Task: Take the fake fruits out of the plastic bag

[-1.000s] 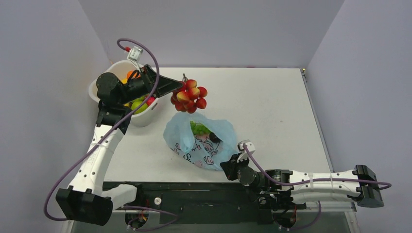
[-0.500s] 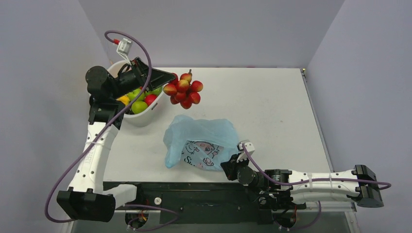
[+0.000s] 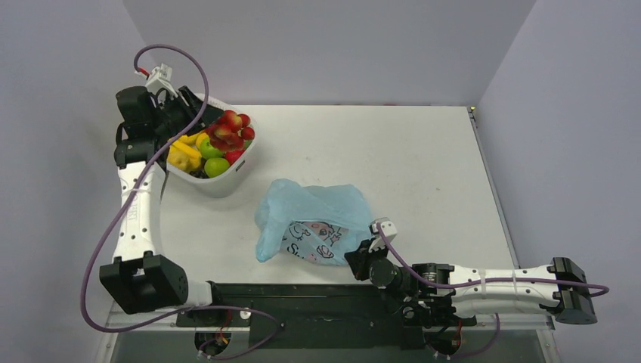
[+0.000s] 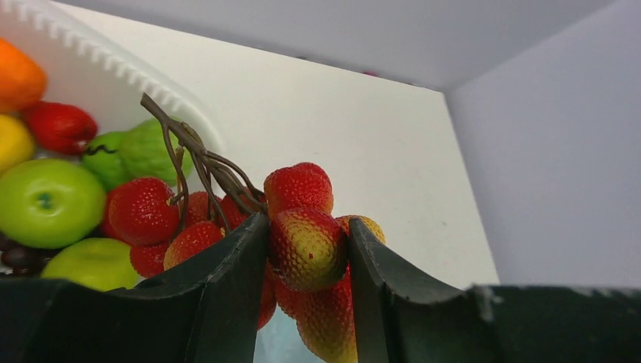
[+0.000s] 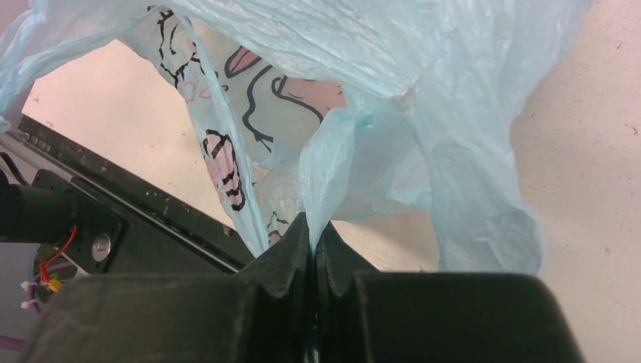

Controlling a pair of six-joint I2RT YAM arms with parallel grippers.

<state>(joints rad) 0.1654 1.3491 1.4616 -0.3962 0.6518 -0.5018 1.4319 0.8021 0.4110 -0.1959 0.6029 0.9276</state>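
The left gripper shifts the overhanging grape bunch left in its wrist view next, off the basket's rim, and releases it, because the basket's fruit pile lies that way.
My left gripper (image 3: 214, 126) is shut on the red grape bunch (image 3: 231, 131) and holds it over the white basket (image 3: 221, 186). In the left wrist view the jaws (image 4: 308, 224) squeeze one berry of the bunch (image 4: 302, 249), and its brown stem points up. The light-blue plastic bag (image 3: 311, 218) lies crumpled at the table's front middle, its mouth folded over, so its contents are hidden. My right gripper (image 3: 361, 258) is shut on the bag's near edge; the film (image 5: 363, 83) is pinched between the jaws (image 5: 314, 228). An orange (image 4: 15, 76) lies in the basket.
The basket at the back left also holds green apples (image 4: 49, 200), a yellow banana (image 3: 182, 156), a lemon and red fruits. The black base rail (image 3: 302, 291) runs along the table's near edge. Grey walls enclose the table.
My left arm has swung left and outward, carrying the red grape bunch from above the bag to over the basket. The bag's mouth has fallen shut, hiding the green grapes.
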